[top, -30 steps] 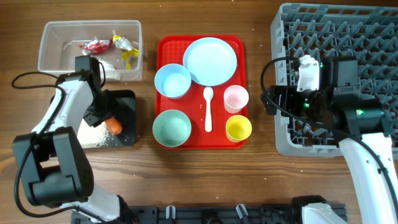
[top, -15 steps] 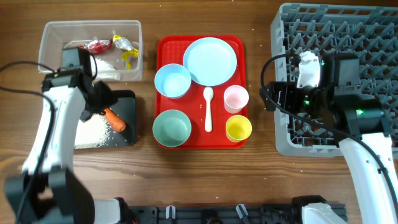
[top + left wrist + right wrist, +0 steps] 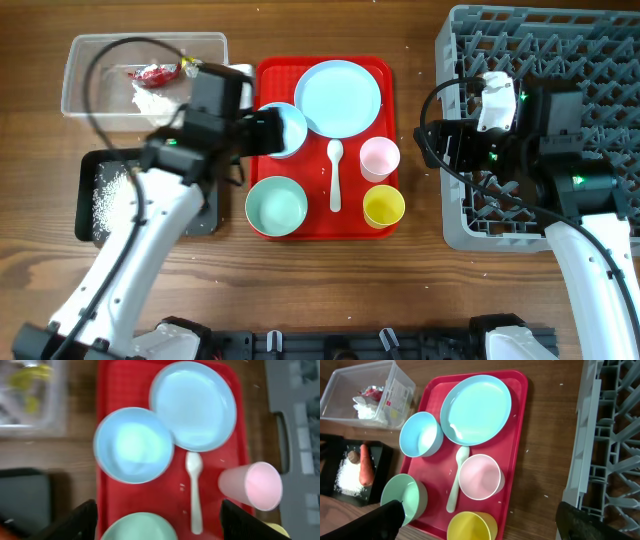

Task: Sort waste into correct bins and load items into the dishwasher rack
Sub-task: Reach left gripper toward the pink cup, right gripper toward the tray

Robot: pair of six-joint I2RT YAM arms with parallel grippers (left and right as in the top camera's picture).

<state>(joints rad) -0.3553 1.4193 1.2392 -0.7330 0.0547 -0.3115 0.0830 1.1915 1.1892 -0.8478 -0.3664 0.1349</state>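
My left gripper moves past the spoon next and down onto the pink cup's spoon-side rim (image 3: 364, 157) (image 3: 246, 484), which lies below it, to the right in the overhead view.
My left gripper (image 3: 268, 130) hangs open and empty over the red tray, above the blue bowl (image 3: 133, 444) and the green bowl (image 3: 140, 529). The plate (image 3: 338, 97), white spoon (image 3: 335, 178), pink cup (image 3: 380, 157) and yellow cup (image 3: 384, 206) also sit on that tray. The clear tub (image 3: 80, 60) holds a red wrapper (image 3: 155, 72) and tissue (image 3: 152, 98). In the black bin (image 3: 330, 447) lie the carrot (image 3: 366, 457), a brown lump (image 3: 353, 456) and rice grains (image 3: 108, 192). My right gripper (image 3: 440, 155) stands open and empty at the left edge of the grey rack (image 3: 560, 60).
The flat red tray (image 3: 262, 80) lies between the bins and the rack. Bare wood runs along the table's front. My left arm crosses over the black bin's right half in the overhead view.
My left gripper let go of the carrot in the black bin, opened wider and swung right to the red tray. The right arm has stayed put.
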